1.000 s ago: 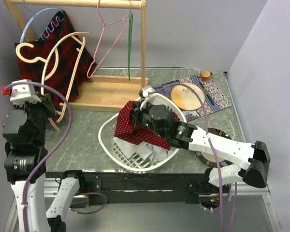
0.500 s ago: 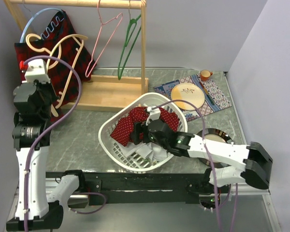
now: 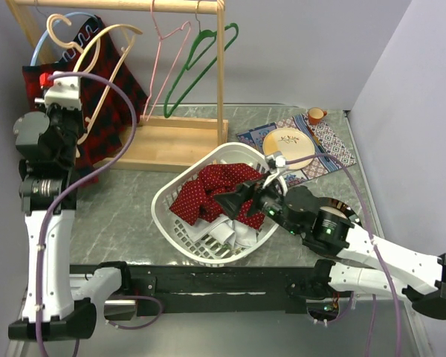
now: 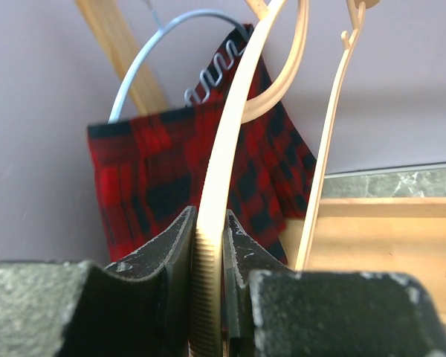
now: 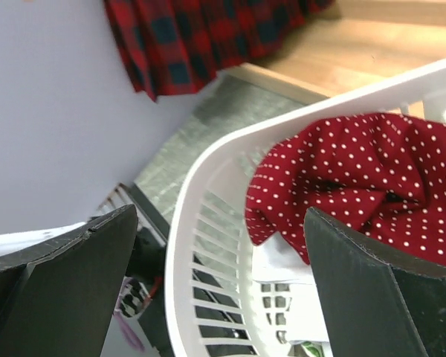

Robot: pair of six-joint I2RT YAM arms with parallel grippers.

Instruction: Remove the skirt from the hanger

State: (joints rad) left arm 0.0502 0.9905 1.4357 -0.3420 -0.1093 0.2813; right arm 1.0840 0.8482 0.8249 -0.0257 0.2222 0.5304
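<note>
The hanger's hook sits short of the top bar's bare part. My left gripper should next move outward and to the right in the top view, toward that bare part.
The red polka-dot skirt [image 3: 208,195] [image 5: 357,178] lies crumpled in the white laundry basket [image 3: 163,202] [image 5: 201,195], off any hanger. My right gripper [image 3: 239,196] [image 5: 219,245] hovers open just over the basket's near-right side, nothing between its fingers. My left gripper [image 3: 77,120] [image 4: 207,245] is shut on the bare beige wooden hanger [image 3: 97,58] [image 4: 224,160], holding it high at the left end of the wooden rack [image 3: 221,74], its hook near the top rail.
A red-and-black plaid garment [image 3: 108,104] [image 4: 163,178] hangs on a blue hanger [image 4: 145,52] behind the wooden one. Pink [image 3: 163,56] and green [image 3: 197,65] hangers swing on the rail. A plate [image 3: 288,147] on a patterned mat and an orange cup [image 3: 315,114] sit at back right.
My right gripper opened and dropped the polka-dot skirt into the basket, then drew back to the right. My left gripper raised the wooden hanger toward the rail.
</note>
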